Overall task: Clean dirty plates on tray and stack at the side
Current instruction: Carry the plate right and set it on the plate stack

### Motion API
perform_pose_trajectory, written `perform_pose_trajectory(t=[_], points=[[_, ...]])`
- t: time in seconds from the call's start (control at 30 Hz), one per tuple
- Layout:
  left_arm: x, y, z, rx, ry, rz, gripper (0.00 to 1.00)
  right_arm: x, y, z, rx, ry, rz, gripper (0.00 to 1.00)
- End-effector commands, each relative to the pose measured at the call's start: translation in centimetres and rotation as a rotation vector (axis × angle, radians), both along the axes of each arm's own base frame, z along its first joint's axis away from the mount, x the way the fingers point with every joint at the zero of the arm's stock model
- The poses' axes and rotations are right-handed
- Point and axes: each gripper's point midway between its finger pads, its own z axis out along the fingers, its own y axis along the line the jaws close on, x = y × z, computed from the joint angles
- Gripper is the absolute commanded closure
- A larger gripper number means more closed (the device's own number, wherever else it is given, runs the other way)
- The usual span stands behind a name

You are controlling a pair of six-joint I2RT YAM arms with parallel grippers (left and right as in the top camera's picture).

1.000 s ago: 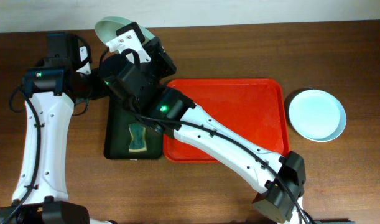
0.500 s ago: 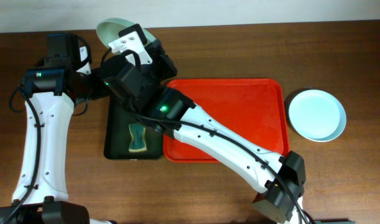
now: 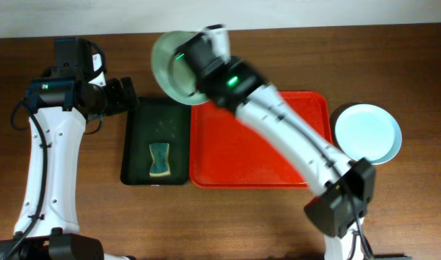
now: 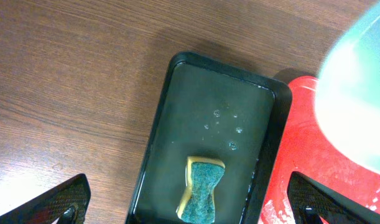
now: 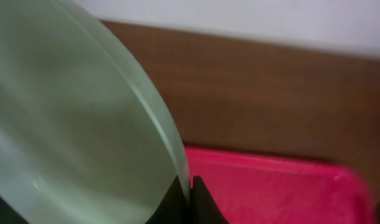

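Note:
I need to move my right gripper to the right in the overhead view and down onto the single plate on the table, because that plate is past the empty red tray.
My right gripper [image 3: 200, 54] is shut on the rim of a pale blue-green plate [image 3: 171, 68] and holds it tilted in the air over the red tray's far left corner. In the right wrist view the plate [image 5: 71, 124] fills the left side and the jaws [image 5: 190, 190] pinch its edge. The red tray [image 3: 278, 162] lies empty mid-table. A single plate sits on the table right of the tray. My left gripper [image 4: 190, 205] is open above the dark green tray, over a sponge [image 4: 201, 190].
The dark green tray [image 3: 137, 123] lies left of the red tray and holds a green and yellow sponge [image 3: 159, 159]. Water drops dot its floor [image 4: 227, 121]. Brown table wood surrounds both trays.
My right arm has swung the plate rightward from above the green tray toward the red tray. The left arm has stayed still.

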Motion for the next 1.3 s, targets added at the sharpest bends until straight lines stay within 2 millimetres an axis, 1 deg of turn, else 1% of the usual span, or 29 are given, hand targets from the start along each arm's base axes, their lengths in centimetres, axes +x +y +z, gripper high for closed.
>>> perform_pose_trajectory(t=[0.0,0.1,0.13,0.17,0.27,0.3,0.33,0.37,0.4,0.47,0.5,0.57,0.63,0.7,0.73,0.87,0.93,1.03,1.1,1.23,1.27], points=[[0.0,0.1,0.5,-0.004,-0.012,0.011,0.01,-0.1,-1.9,0.2,0.292,0.181,0.022,0.96],[0.0,0.1,0.5,-0.004,-0.013,0.011,0.01,0.6,-7.5,-0.9,0.311,0.258,-0.081,0.96],[0.0,0.1,0.5,-0.004,-0.013,0.011,0.01,0.6,-10.1,-1.4,0.314,0.293,-0.134,0.96],[0.0,0.1,0.5,-0.004,-0.013,0.011,0.01,0.7,-12.2,-1.8,0.313,0.314,-0.180,0.96],[0.0,0.1,0.5,-0.004,-0.012,0.011,0.01,0.2,-18.3,-2.6,0.310,0.371,-0.317,0.96],[0.0,0.1,0.5,-0.004,-0.012,0.011,0.01,-0.1,-20.7,-2.9,0.312,0.391,-0.371,0.96],[0.0,0.1,0.5,-0.004,-0.013,0.011,0.01,-0.5,-22.8,-3.1,0.315,0.408,-0.420,0.96],[0.0,0.1,0.5,-0.004,-0.013,0.011,0.01,-1.1,-25.7,-3.4,0.321,0.429,-0.486,0.96],[0.0,0.1,0.5,-0.004,-0.012,0.011,0.01,-2.0,-29.2,-3.8,0.320,0.448,-0.563,0.96],[0.0,0.1,0.5,-0.004,-0.012,0.011,0.01,-3.1,-32.2,-4.2,0.329,0.471,-0.631,0.96],[0.0,0.1,0.5,-0.004,-0.012,0.011,0.01,-4.1,-34.6,-4.6,0.338,0.492,-0.689,0.96],[0.0,0.1,0.5,-0.004,-0.012,0.011,0.01,-5.7,-37.4,-5.3,0.341,0.524,-0.759,0.96],[0.0,0.1,0.5,-0.004,-0.012,0.011,0.01,-7.2,-39.5,-6.1,0.334,0.554,-0.820,0.96],[0.0,0.1,0.5,-0.004,-0.012,0.011,0.01,-9.1,-41.7,-7.4,0.304,0.598,-0.892,0.96],[0.0,0.1,0.5,-0.004,-0.012,0.011,0.01,-10.8,-43.1,-8.7,0.283,0.641,-0.942,0.96],[0.0,0.1,0.5,-0.004,-0.013,0.011,0.01,-13.5,-44.8,-11.6,0.302,0.716,-1.013,0.96],[0.0,0.1,0.5,-0.004,-0.013,0.011,0.01,-14.7,-45.4,-13.0,0.313,0.745,-1.043,0.96],[0.0,0.1,0.5,-0.004,-0.013,0.011,0.01,-15.8,-45.8,-14.2,0.323,0.768,-1.066,0.96],[0.0,0.1,0.5,-0.004,-0.013,0.011,0.01,-16.3,-45.9,-14.7,0.328,0.782,-1.075,0.96],[0.0,0.1,0.5,-0.004,-0.013,0.011,0.01,-16.7,-45.6,-15.7,0.328,0.801,-1.072,0.96],[0.0,0.1,0.5,-0.004,-0.013,0.011,0.01,-16.7,-45.5,-15.7,0.332,0.804,-1.071,0.95]])
